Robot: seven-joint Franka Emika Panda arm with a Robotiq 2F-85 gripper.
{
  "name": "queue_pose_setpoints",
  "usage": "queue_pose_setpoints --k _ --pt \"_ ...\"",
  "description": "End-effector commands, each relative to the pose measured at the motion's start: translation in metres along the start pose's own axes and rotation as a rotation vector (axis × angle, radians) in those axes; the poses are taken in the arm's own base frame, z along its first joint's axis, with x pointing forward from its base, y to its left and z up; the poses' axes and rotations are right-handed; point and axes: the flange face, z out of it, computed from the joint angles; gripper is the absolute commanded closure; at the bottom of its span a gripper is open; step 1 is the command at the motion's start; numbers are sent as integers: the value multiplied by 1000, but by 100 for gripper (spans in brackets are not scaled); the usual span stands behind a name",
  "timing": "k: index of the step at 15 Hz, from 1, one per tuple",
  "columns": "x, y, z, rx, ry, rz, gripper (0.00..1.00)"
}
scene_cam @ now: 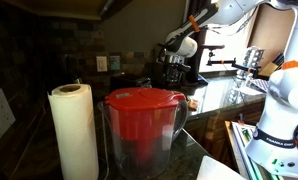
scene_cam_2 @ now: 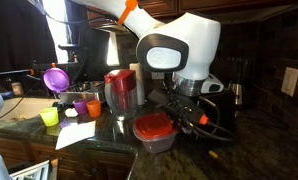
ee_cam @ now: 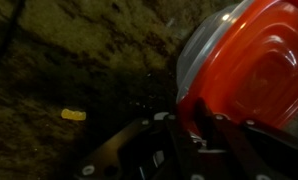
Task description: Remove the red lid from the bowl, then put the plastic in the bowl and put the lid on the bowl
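The red lid covers the bowl. Next I should lift the red lid with my gripper, carry it toward the yellow piece and lower it onto the dark counter there.
The red lid sits on the clear bowl at the right of the wrist view. In an exterior view the same lid tops the bowl at the counter's front edge. My gripper comes in from below and is shut on the lid's near rim, one finger over the red top and one outside the edge. In the exterior view the gripper hangs just right of the lid. A small yellow piece, perhaps the plastic, lies on the dark counter to the left.
A clear pitcher with a large red top stands behind the bowl; it also fills the foreground as the pitcher beside a paper towel roll. Small cups and a sheet of paper lie to the left.
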Motion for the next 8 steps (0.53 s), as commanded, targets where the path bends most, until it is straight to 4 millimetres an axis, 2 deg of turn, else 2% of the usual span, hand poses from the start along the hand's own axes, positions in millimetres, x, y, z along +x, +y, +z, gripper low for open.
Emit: queue_pose_setpoints --k 1,8 --pt "2 -5 -4 6 7 10 94" --pt "3 -14 -15 54 2 -10 94"
